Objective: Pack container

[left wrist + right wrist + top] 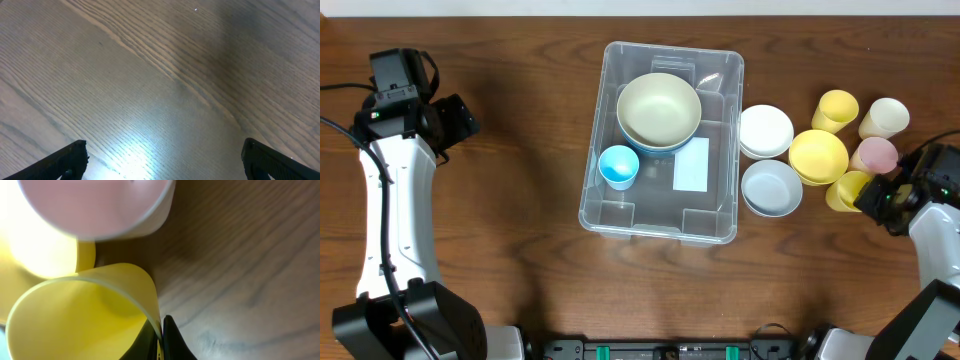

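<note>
The small blue cup [618, 166] is empty, so next, my right gripper lifts the yellow cup over the bowls and brings it down into the blue cup.
The clear rectangular container [605, 215] sits mid-table. It holds a cream bowl [659, 108] stacked in a blue bowl, a small blue cup [618, 166] and a white label [691, 165]. My right gripper [873, 195] is shut on the rim of a yellow cup [846, 189] at the right; in the right wrist view the fingers [161, 337] pinch the yellow cup's wall [75, 320], with a pink cup [95, 205] just behind. My left gripper [162, 162] is open and empty over bare wood at the far left.
Right of the container are a white bowl [766, 130], a pale blue bowl [771, 188], a yellow bowl [818, 156], another yellow cup [835, 110], a cream cup [886, 117] and the pink cup [874, 155].
</note>
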{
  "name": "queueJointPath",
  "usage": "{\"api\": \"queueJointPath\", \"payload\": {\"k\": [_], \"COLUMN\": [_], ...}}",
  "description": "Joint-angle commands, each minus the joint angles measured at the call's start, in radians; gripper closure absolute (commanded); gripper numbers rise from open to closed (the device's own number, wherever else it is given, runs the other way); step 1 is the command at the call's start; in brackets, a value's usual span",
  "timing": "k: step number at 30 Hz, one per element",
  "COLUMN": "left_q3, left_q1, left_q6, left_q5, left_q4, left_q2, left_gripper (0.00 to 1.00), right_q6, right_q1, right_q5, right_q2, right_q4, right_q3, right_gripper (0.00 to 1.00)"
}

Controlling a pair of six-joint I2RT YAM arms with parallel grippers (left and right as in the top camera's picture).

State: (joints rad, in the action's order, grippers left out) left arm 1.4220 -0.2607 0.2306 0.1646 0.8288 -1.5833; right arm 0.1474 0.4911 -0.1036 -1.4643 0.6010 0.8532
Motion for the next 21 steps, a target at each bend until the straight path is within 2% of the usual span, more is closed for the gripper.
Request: {"api": "queueJointPath", "payload": {"k": [1, 8, 12, 15, 21], "left_q3": [0.026, 0.026, 0.026, 0.026, 0.026], "left_q1": [-0.003, -0.003, -0.003, -0.003, -0.003], "left_q6": [-0.009, -0.009, -0.009, -0.009, -0.009], "left_q5": [0.012, 0.012, 0.012, 0.012, 0.012], "left_q4": [-0.001, -0.001, -0.001, -0.001, -0.001], "left_q2": [0.022, 0.022, 0.022, 0.022, 0.022], "left_gripper": [0.02, 0.02, 0.02, 0.02, 0.02], "right_q6": [-0.003, -0.007, -0.007, -0.008, -0.043], "right_q1": [-0.057, -0.245, -0.419, -0.564, -0.846], "right_q5": [-0.01, -0.009, -0.009, 0.003, 0.026], "right_q2": [0.051, 0.139, 0.14, 0.14, 0.103], "right_q4": [0.068, 0.348, 0.459, 0.43, 0.248], "right_q3": [0.05, 0.327, 0.523, 0.584, 0.589], "right_gripper": [0.99, 0.99, 0.99, 0.99, 0.99]}}
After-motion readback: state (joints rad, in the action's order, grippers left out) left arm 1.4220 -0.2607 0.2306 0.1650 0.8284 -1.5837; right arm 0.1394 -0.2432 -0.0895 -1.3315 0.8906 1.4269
